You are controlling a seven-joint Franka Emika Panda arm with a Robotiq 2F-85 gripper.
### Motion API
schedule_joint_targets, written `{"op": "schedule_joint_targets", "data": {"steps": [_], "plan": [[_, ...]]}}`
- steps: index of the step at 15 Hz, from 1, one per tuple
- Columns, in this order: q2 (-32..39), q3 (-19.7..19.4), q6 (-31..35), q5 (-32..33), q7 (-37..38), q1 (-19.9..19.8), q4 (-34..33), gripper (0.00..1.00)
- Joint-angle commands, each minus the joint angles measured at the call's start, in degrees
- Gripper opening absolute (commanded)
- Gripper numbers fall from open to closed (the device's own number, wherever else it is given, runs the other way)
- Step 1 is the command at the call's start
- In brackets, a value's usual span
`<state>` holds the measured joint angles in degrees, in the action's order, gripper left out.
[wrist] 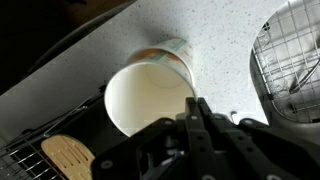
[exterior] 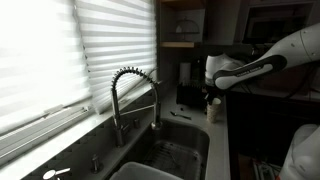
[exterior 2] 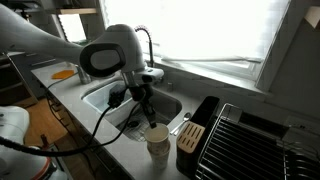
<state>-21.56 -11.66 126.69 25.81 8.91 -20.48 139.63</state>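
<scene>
My gripper will rise with the cup, move outward and lower it for release onto the bare counter by the spoon [exterior 2: 173, 126], which is outward of my gripper.
Two white paper cups, one nested in the other, stand upright on the speckled counter between the sink and a black holder. In the wrist view the upper cup's open mouth [wrist: 150, 98] faces the camera. My gripper [exterior 2: 150, 122] lifts the upper cup up out of the other cup below it. Its fingers [wrist: 198, 104] are pressed together at the right side of the upper cup's rim and seem to pinch the thin wall. The gripper also shows in an exterior view [exterior: 213, 98], low over the counter beside the sink.
A steel sink [exterior 2: 108, 104] with a coiled spring faucet [exterior: 135, 95] lies beside the cups. The black holder with a slotted wooden top [wrist: 65, 156] and a wire dish rack [exterior 2: 250, 140] stand on the cups' other side. A window with blinds runs along the back.
</scene>
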Motion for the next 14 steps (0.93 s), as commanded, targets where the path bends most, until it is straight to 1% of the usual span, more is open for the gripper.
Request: {"op": "schedule_joint_targets", "data": {"steps": [1,8,14], "plan": [[-0.8,1.4,-0.7,3.4,4.4,-1.3,0.1,0.01],[-6.2,1.7,-3.3,0.9,3.7,-0.4,-0.4,0.01],[-10.6,2.2,-7.9,-1.3,2.6,0.4,-4.1,0.01]]}}
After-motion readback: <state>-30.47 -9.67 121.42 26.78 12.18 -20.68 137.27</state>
